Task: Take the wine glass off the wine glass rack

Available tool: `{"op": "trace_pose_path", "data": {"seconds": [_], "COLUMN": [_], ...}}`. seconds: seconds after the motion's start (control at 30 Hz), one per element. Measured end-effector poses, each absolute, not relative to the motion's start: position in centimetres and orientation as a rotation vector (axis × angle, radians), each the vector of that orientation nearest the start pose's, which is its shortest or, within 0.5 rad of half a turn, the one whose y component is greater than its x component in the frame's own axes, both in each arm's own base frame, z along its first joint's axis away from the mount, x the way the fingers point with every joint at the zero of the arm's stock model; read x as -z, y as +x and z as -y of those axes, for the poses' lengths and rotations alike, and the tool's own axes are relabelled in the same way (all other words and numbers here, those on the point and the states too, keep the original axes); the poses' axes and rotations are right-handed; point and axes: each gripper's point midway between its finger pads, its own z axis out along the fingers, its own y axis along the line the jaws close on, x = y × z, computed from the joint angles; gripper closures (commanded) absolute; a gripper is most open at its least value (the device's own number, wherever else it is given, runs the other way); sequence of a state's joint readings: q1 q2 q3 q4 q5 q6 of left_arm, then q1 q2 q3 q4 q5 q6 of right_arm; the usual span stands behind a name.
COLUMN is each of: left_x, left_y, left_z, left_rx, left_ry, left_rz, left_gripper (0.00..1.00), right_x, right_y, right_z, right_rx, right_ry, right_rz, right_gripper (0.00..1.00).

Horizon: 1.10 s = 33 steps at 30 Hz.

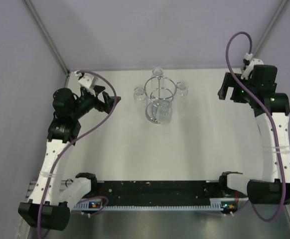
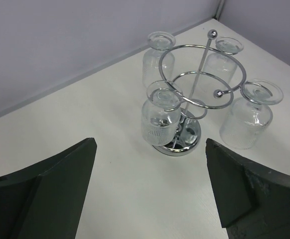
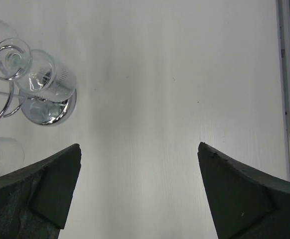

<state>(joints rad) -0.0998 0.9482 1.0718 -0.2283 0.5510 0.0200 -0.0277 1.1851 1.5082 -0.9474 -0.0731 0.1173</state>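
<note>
My left gripper is open and nearest to the hanging ribbed glass, so it will move down and to the right in the top view, around the ribbed glass's bowl.
The wine glass rack is a chrome wire stand at the back middle of the table, with several clear wine glasses hanging upside down from its arms. In the left wrist view, the rack has a ribbed glass nearest me and another glass at the right. My left gripper is open and empty, left of the rack and facing it. My right gripper is open and empty, right of the rack. In its wrist view, the rack's base and parts of three glasses show at left.
White table with purple walls behind and at both sides. A metal rail runs along the table's right edge. The arm bases and a black bar line the near edge. Purple cables loop over both arms.
</note>
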Motion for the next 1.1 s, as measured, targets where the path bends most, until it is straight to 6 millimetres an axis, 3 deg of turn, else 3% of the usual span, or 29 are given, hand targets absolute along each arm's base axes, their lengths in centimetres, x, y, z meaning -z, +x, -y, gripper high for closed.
{"op": "trace_pose_path", "data": {"seconds": [0.1,0.33,0.57,0.77,0.9,1.1], "left_x": [-34.3,-29.0,-25.0,-23.4,-22.5,-21.9], "left_y": [30.4,30.1,31.5,33.4,33.4,33.9], "left_z": [13.2,13.9,14.8,15.8,16.7,17.7], "left_rx": [0.587,0.655,0.654,0.669,0.674,0.635], "left_ry": [0.536,0.54,0.628,0.705,0.775,0.844], "left_rz": [-1.588,-1.631,-1.57,-1.542,-1.53,-1.522], "left_gripper": [0.04,0.03,0.02,0.02,0.03,0.04], "right_x": [-31.1,-32.2,-32.6,-32.7,-30.9,-29.0], "right_y": [31.4,32.1,30.9,30.4,32.3,37.3], "right_z": [-1.3,-2.8,-2.7,-2.9,-3.8,-4.5], "right_rx": [-0.152,-0.224,-0.188,-0.189,-0.263,-0.342], "right_ry": [0.105,-0.056,-0.177,-0.217,-0.233,-0.205], "right_rz": [-2.208,-2.195,-2.189,-2.187,-2.234,-2.274], "right_gripper": [0.01,0.01,0.01,0.01,0.01,0.01]}}
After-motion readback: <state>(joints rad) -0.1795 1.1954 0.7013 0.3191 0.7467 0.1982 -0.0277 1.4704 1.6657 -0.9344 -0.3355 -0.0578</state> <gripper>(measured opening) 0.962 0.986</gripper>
